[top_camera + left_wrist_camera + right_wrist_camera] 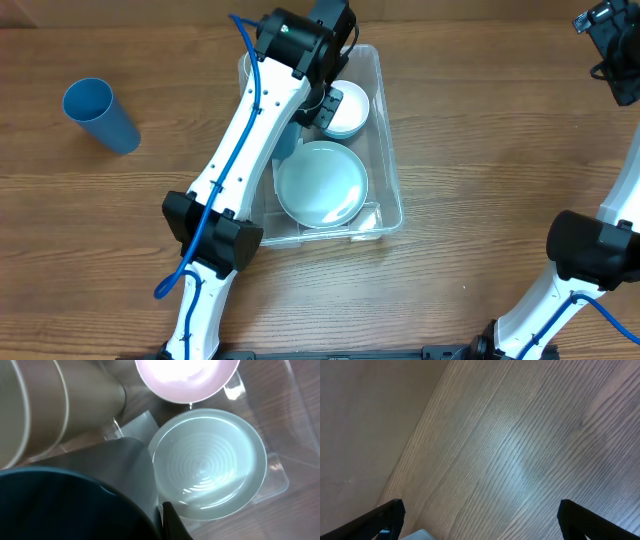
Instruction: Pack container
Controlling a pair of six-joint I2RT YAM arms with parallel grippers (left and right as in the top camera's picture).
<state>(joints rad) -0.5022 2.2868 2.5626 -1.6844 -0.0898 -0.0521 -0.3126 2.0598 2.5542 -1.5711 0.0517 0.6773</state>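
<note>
The dark blue cup is already over the gap beside the green bowl, so my left gripper will go down a little there and release it.
The clear container (391,150) stands mid-table; its wall also shows in the left wrist view (280,477). Inside lie a pale green bowl (321,185) (207,462) and a white bowl (350,108) (187,377). My left gripper (322,108) (166,521) reaches into the container's left side, shut on a dark blue cup (288,140) (65,505) held just beside the green bowl. Pale stacked cups (40,405) lie next to it, hidden under the arm from overhead. My right gripper (612,50) (480,520) is open and empty over bare wood, far right.
A second blue cup (100,115) stands upright on the table at the far left. The left arm spans from the front edge up across the container's left half. The right arm rises along the right edge.
</note>
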